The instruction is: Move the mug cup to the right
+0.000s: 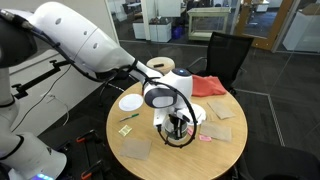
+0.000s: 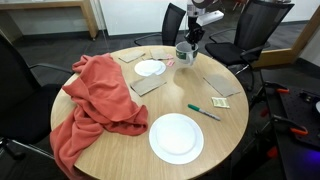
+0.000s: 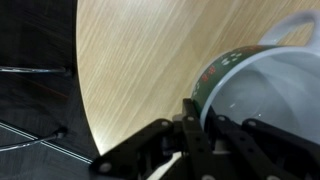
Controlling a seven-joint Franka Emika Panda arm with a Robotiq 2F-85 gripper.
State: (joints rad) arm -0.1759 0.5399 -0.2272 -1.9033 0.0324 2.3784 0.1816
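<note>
The wood beneath the upright mug cup is bare and clear, so I will lower my gripper a little, down to that spot on the table, and let go of the mug cup's rim.
The mug cup [image 3: 268, 92] fills the right of the wrist view: a wide round cup, pale inside, with a dark green patterned band outside and a handle at the top right. My gripper [image 3: 196, 122] is shut on its rim, one finger inside and one outside. In both exterior views the gripper [image 2: 187, 44] [image 1: 178, 122] points down at the mug [image 2: 185, 55] [image 1: 180, 134], near the edge of the round wooden table [image 2: 120, 150]. The mug hangs above the table.
A red cloth [image 2: 100, 100] drapes over one side of the table. There are two white plates [image 2: 176, 137] [image 2: 150, 68], grey square mats [image 2: 220, 86], a green pen [image 2: 204, 112] and black chairs [image 2: 262, 25] around the table. The table edge [image 3: 90, 130] is close to the mug.
</note>
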